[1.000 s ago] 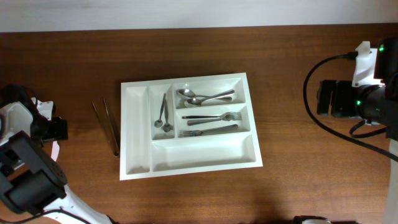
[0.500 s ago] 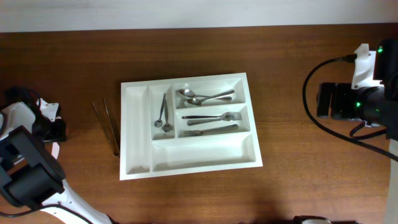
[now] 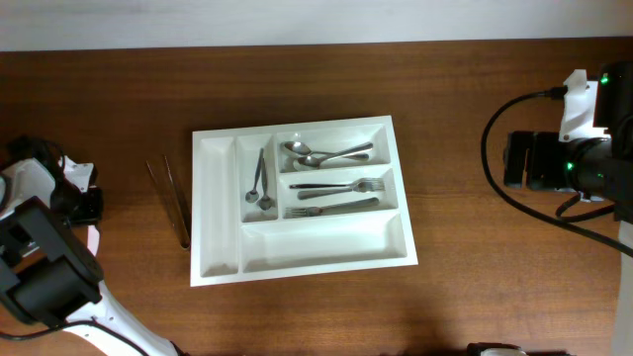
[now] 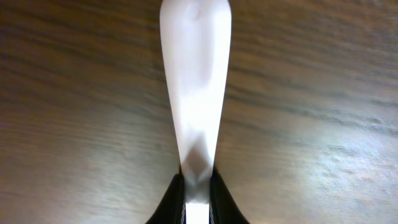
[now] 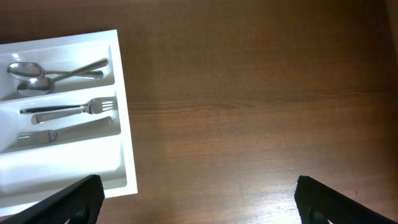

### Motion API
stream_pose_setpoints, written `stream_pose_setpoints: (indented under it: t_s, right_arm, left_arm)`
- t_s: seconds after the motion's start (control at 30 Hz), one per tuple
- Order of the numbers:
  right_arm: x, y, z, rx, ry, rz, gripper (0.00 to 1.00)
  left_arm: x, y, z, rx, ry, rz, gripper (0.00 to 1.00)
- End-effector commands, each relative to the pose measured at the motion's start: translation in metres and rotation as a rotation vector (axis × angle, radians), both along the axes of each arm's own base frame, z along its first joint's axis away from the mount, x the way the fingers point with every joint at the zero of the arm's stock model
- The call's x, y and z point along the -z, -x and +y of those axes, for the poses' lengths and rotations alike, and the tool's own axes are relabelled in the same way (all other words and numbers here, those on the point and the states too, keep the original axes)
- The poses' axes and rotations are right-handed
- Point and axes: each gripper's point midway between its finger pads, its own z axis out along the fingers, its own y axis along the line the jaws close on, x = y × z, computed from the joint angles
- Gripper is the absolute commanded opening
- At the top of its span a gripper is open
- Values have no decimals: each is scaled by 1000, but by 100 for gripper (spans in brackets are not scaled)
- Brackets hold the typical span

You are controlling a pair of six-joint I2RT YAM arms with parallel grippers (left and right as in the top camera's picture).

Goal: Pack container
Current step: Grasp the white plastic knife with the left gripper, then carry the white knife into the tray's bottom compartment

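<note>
Next, my left gripper will rise, swing to the right in the overhead view, turn and lower to release the white utensil in the tray's long front section, which is empty.
The white cutlery tray lies mid-table with spoons, forks and two small spoons in its compartments. At the far left edge my left gripper is low over the table. In the left wrist view it is shut on the narrow end of a white, spoon-like utensil that points away from it over the wood. My right gripper stands open over bare table, right of the tray, holding nothing.
Metal tongs lie on the wood just left of the tray. The right arm's body and cable sit at the right edge. The tray's long front and left compartments hold nothing.
My left gripper's jaws have closed onto the white utensil, and the left arm has shifted slightly at the table's left edge. The right arm has not moved.
</note>
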Motion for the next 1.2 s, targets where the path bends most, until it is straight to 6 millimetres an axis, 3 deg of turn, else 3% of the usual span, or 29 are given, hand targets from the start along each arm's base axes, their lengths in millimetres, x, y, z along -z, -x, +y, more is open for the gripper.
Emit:
stream_pose_setpoints:
  t_s: [0.0,0.1,0.27,0.37,0.5,0.63,0.8,0.93,1.17]
  right_arm:
    - [2,0,-1,16,-11,3,99]
    - [2,0,-1,16,-11,3,99]
    - [1,-1,-2,16,-11,2,99]
    - [1,-2,-2,16,-10,-4,99]
    - [-1,-4,-2,16,-10,-13,99]
    - [-1,-4,-2,16,-10,-16,99]
    - [-1,-5,-2,16,-9,-19,99]
    - [-1,-5,-2,16,-9,-19,99]
    - [-3,-7,-2,16,-8,-28,99]
  left_arm:
    - [-14,-16,-15,-3,28,-5,2]
    - [-60,-39,-28,-33,26,-75,2]
    - [-119,-61,-62,-38,32,-166,2]
    - [-142,-66,-90,-13,32,-198,2]
    - [-160,-71,-152,56,105,-222,2]
    - [-157,-70,-213,134,147,-185,2]
    - [-131,-71,-275,199,163,-171,2]
    - [-107,-69,-286,137,89,-171,2]
    - [-84,-58,-287,118,85,-136,2]
